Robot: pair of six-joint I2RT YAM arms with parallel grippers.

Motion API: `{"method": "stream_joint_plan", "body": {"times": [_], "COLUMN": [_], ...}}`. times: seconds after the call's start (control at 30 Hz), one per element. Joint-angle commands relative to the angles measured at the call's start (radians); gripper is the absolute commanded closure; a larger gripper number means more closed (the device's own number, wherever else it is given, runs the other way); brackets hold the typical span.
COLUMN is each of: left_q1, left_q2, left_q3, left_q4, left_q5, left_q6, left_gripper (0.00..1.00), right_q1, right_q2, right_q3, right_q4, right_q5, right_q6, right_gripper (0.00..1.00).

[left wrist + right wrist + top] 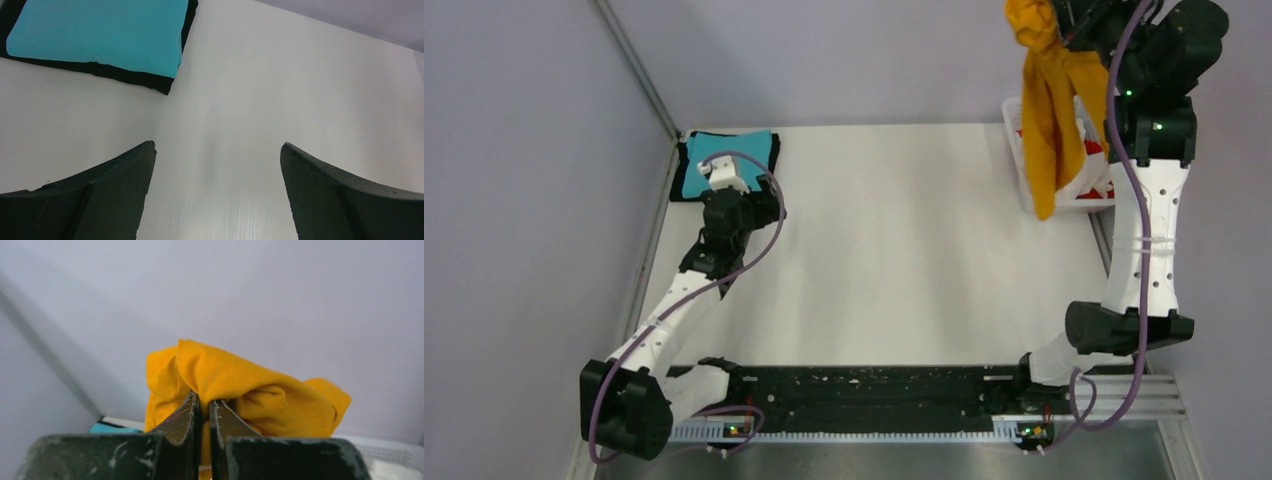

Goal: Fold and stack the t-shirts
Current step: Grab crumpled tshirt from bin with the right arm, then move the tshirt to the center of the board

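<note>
I will swing my right gripper over the bare middle of the table next, lower and open, because the orange-yellow t-shirt (pixel 1049 110) hangs over the basket.
My right gripper (pixel 1064 25) is shut on the orange-yellow t-shirt (pixel 1049 110) and holds it high at the far right, so it hangs down over the basket. In the right wrist view the gripper (pixel 205 402) pinches a bunched fold of that shirt (pixel 240 385). A folded teal t-shirt (pixel 724 160) lies on a folded black t-shirt (pixel 686 165) at the far left of the table. My left gripper (pixel 734 182) is open and empty, just in front of that stack. The left wrist view shows the teal shirt (pixel 100 30) on the black one (pixel 135 80), ahead of the open gripper (pixel 217 150).
A white lattice basket (pixel 1024 150) stands at the far right table edge, with red (pixel 1092 147) and white cloth (pixel 1084 180) in it. The white table (pixel 894 250) spreads between the arms. Grey walls close the back and left.
</note>
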Motion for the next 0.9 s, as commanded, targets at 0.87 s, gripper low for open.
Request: {"method": "stream_joint_plan", "body": {"times": [0.87], "left_q1": [0.013], "left_q2": [-0.144], "left_q3": [-0.017], "left_q4": [-0.15], "left_q5": [-0.245], "left_q6": [-0.2], "left_gripper": [0.01], "right_q1": [0.427], "right_q2": [-0.27], "right_q3": [-0.878], "right_q4": [0.002], "right_q5": [-0.095], "right_q6": [-0.492], "right_gripper": [0.63]}}
